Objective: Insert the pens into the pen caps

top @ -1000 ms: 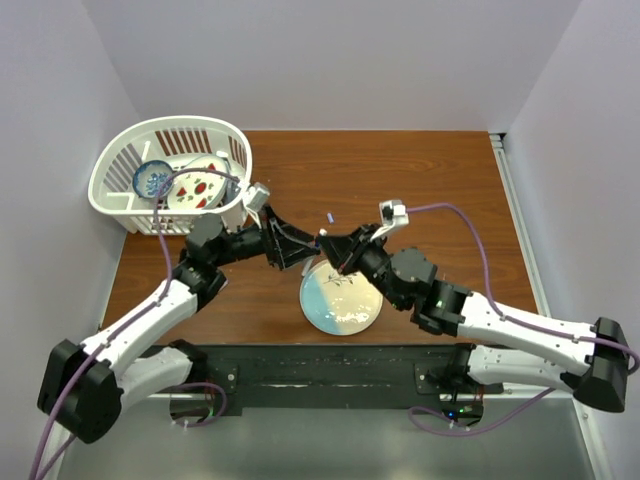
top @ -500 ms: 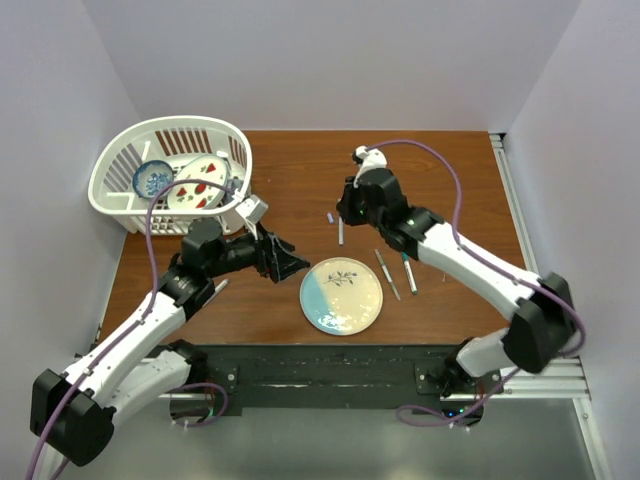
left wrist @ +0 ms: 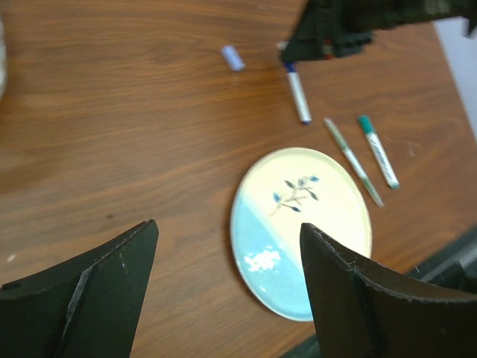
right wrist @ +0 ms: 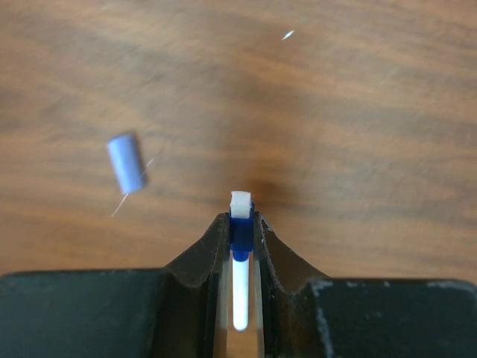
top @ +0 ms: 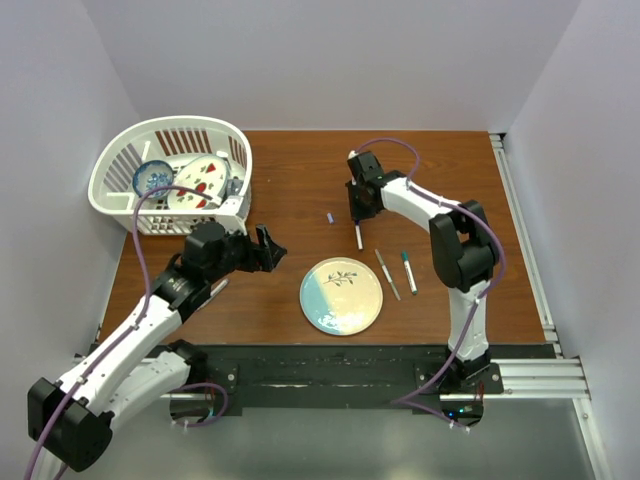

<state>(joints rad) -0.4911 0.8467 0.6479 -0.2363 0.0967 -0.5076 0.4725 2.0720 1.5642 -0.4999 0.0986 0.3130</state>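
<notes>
I need to swing my left gripper back to the left in the top view and lower its open fingers onto the loose white pen, which lies below it, that way.
My right gripper (top: 358,213) is shut on the blue end of a white pen (right wrist: 240,224), low over the table at the back. The pen's white body (top: 359,238) points toward the near edge. A blue pen cap (top: 329,216) lies loose just left of it. A thin grey pen (top: 387,273) and a white pen with a green cap (top: 408,270) lie right of the plate. My left gripper (top: 265,247) hangs open and empty, left of the plate, its jaws wide in the left wrist view (left wrist: 229,227).
A round blue-and-cream plate (top: 342,296) lies near the front edge. A white basket (top: 128,205) holding dishes stands at the back left corner. Walls close in on both sides of the wooden table (top: 440,170).
The two grippers, close together above the plate a second ago, have parted. My left gripper opened and drew back left. My right arm carried the pen toward the back of the table.
</notes>
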